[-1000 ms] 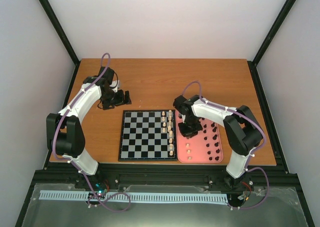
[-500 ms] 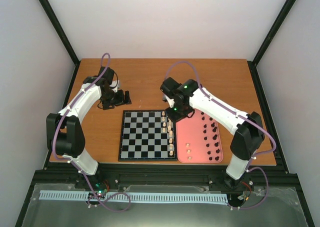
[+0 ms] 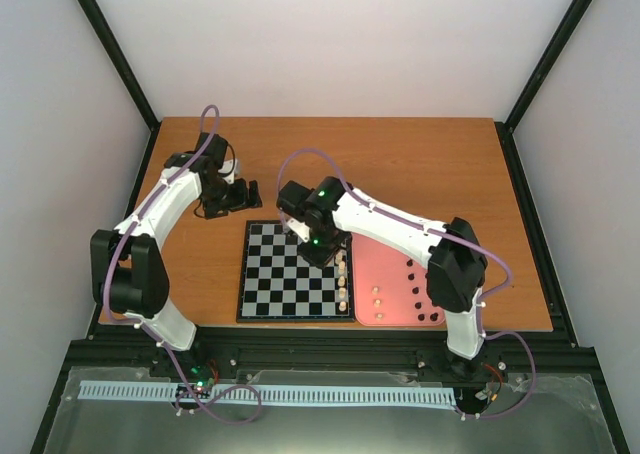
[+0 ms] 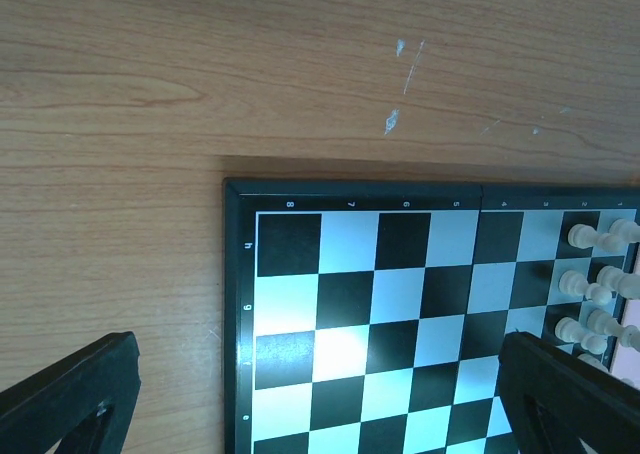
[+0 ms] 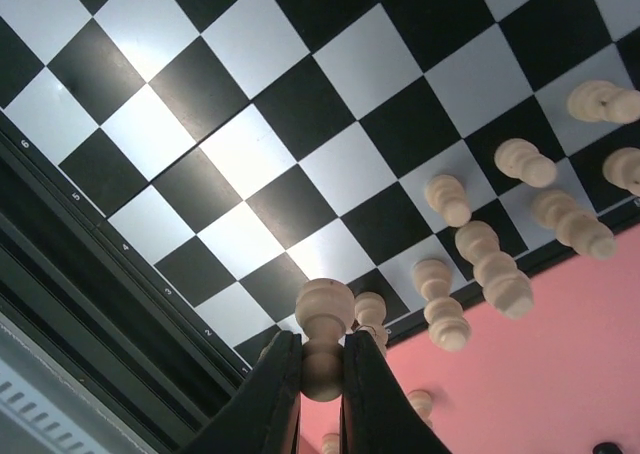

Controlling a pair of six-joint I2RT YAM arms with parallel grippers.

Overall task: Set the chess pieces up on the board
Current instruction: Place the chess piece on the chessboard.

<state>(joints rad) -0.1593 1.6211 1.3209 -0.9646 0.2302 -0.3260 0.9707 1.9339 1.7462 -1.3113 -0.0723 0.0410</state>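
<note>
My right gripper moves down onto the empty dark square [image 3: 329,275] [image 5: 383,223] beside the inner column's standing cream pieces and releases next, since their line is still unfilled there.
The checkered board [image 3: 280,274] lies at the table's front centre. Several cream pieces [image 3: 342,274] stand in its two right columns. My right gripper [image 3: 318,249] hovers over the board's back right part. In the right wrist view it [image 5: 322,369] is shut on a cream piece [image 5: 325,324], held above the board [image 5: 250,124] near standing cream pieces [image 5: 480,244]. Black pieces [image 3: 425,279] and a few cream ones [image 3: 378,296] stand on the pink tray [image 3: 395,274]. My left gripper [image 3: 235,196] is open and empty behind the board's left corner, which its own view shows [image 4: 380,304].
The pink tray [image 5: 560,354] touches the board's right edge. Bare wooden table [image 3: 400,164] lies behind the board and tray. Black frame posts rise at the table's back corners. In the left wrist view, cream pieces [image 4: 590,274] show at the right edge.
My right arm has swung left from above the pink tray to above the board, carrying the cream piece. The left arm has not moved.
</note>
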